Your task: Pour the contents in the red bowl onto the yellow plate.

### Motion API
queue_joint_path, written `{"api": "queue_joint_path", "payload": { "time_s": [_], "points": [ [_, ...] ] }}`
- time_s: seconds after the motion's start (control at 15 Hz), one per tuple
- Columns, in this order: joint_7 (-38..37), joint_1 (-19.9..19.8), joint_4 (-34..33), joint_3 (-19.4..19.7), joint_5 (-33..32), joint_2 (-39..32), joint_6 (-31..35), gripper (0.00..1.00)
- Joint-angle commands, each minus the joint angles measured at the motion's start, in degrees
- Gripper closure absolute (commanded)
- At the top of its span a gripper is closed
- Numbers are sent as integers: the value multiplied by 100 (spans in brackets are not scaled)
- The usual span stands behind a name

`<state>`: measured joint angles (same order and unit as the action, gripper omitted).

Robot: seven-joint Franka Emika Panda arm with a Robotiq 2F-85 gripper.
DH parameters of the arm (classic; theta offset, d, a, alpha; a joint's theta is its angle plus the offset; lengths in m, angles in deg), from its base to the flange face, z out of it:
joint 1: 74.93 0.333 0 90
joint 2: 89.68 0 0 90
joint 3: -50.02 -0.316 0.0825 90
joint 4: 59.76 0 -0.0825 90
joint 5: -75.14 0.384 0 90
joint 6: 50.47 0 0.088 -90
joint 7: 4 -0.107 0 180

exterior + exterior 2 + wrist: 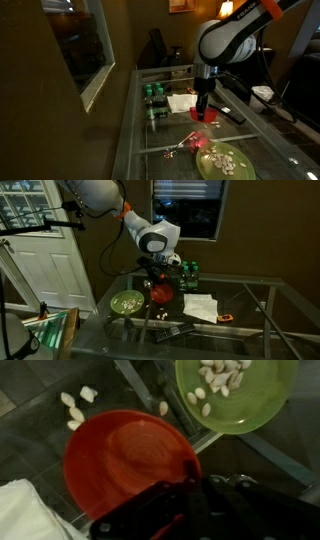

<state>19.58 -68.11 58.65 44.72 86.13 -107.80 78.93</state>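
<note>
The red bowl looks empty inside, so my gripper should next carry it away from the plate (212, 165) toward the green-capped bottles and down to the glass, then let go of it.
The red bowl (125, 460) looks empty in the wrist view; it also shows in both exterior views (209, 117) (160, 296), low over the glass table. My gripper (185, 488) (204, 103) (155, 282) is shut on the bowl's rim, one dark finger lying over the edge. The green plate (250, 405) (212, 165) (127, 304) lies just beside the bowl and holds most of the contents (222, 372) (224, 158), small pale pieces. A few pale pieces (75, 405) lie on the glass outside the plate.
A white napkin (25, 515) (200, 306) lies next to the bowl. Green-capped bottles stand at the back of the glass table (150, 150). A small red object (185, 143) and an orange one (225, 317) lie on the glass.
</note>
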Motion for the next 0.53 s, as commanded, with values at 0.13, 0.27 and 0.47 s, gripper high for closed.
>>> {"api": "queue_joint_path", "payload": {
  "time_s": [0.13,0.27,0.47],
  "points": [
    [-1196,470,194,54,-1650,-300,1867,99],
    [-1867,795,299,274,-2458,-409,2520,99],
    [-3085,1704,290,1150,-3852,-645,3281,99]
  ]
}}
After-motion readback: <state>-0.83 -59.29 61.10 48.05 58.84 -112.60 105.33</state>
